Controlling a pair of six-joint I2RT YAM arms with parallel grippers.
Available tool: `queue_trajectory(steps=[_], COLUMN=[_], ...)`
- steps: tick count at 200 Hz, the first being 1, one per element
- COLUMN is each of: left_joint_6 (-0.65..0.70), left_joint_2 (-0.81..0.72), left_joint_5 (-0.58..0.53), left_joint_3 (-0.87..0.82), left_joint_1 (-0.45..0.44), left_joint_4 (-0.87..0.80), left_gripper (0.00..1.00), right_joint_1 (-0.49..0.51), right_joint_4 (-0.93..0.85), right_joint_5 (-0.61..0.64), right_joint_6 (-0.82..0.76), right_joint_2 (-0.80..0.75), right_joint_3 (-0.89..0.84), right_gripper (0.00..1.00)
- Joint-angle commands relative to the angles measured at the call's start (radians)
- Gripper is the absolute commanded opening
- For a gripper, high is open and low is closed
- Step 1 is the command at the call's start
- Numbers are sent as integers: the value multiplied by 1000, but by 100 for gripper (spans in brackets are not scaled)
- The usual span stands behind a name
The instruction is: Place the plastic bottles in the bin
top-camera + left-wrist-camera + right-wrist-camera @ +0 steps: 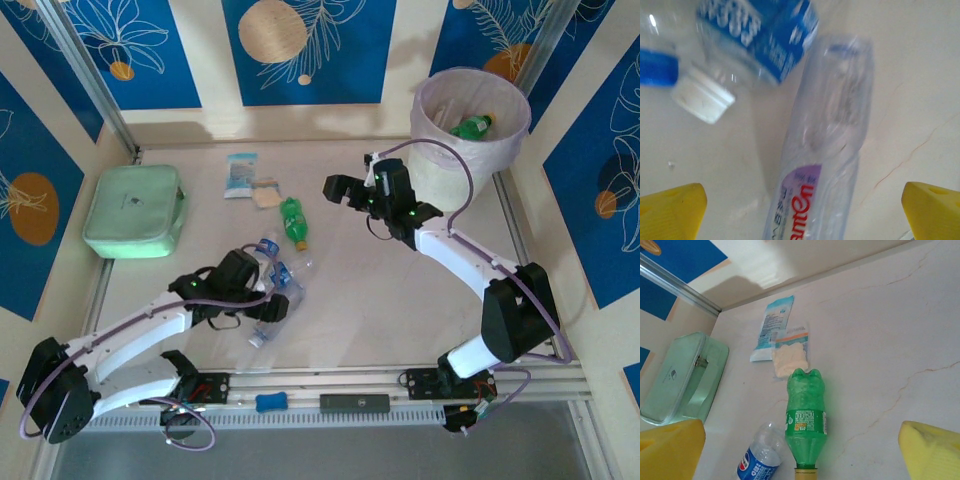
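The crushed bottle's labelled part is below the left gripper's open fingers, so the left gripper needs to go down and move back toward the metal bar to close on that part.
My left gripper (801, 207) is open and straddles a crushed clear bottle (826, 150) with a purple and red label, lying on the table. Beside it lie a blue-labelled clear bottle (760, 35) with a white cap and a blue cap (657, 67). From above, the left gripper (272, 300) sits over this clear bottle cluster (280, 272). My right gripper (801, 452) is open, and a green bottle (805, 420) with a yellow cap lies ahead of its yellow fingers (670, 450). A Pepsi bottle (760, 462) lies just left of it. The right gripper (338, 190) hovers right of the green bottle (293, 222). The bin (432, 150) holds a green bottle (470, 126).
A mint-green box with a handle and a metal clasp (135, 212) sits at the table's left side. A flat blue-white packet (240, 175) and a cream packet (266, 195) lie at the back, just beyond the green bottle. A metal rail (350, 385) runs along the near edge.
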Motion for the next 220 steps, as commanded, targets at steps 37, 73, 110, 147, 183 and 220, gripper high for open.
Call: queue_trajectory(steps=[37, 73, 110, 147, 183, 220], left_joint_6=[-4, 2, 22, 40, 54, 43], left_joint_2=[113, 179, 231, 253, 230, 190], left_joint_5=[-42, -72, -79, -48, -39, -58], left_joint_3=[-42, -47, -29, -13, 21, 87], left_joint_1=[-134, -169, -184, -207, -230, -229], left_joint_4=[16, 45, 72, 88, 91, 127], left_gripper=[100, 89, 69, 46, 37, 35], right_joint_1=[-21, -40, -46, -56, -81, -133], right_joint_4=[2, 4, 2, -16, -14, 13], right_joint_5=[13, 5, -8, 0, -3, -79], right_joint_6=[36, 59, 67, 70, 86, 118], right_joint_2=[-4, -8, -4, -15, -43, -74], right_joint_3=[2, -12, -8, -12, -34, -53], right_gripper=[99, 99, 99, 99, 99, 99])
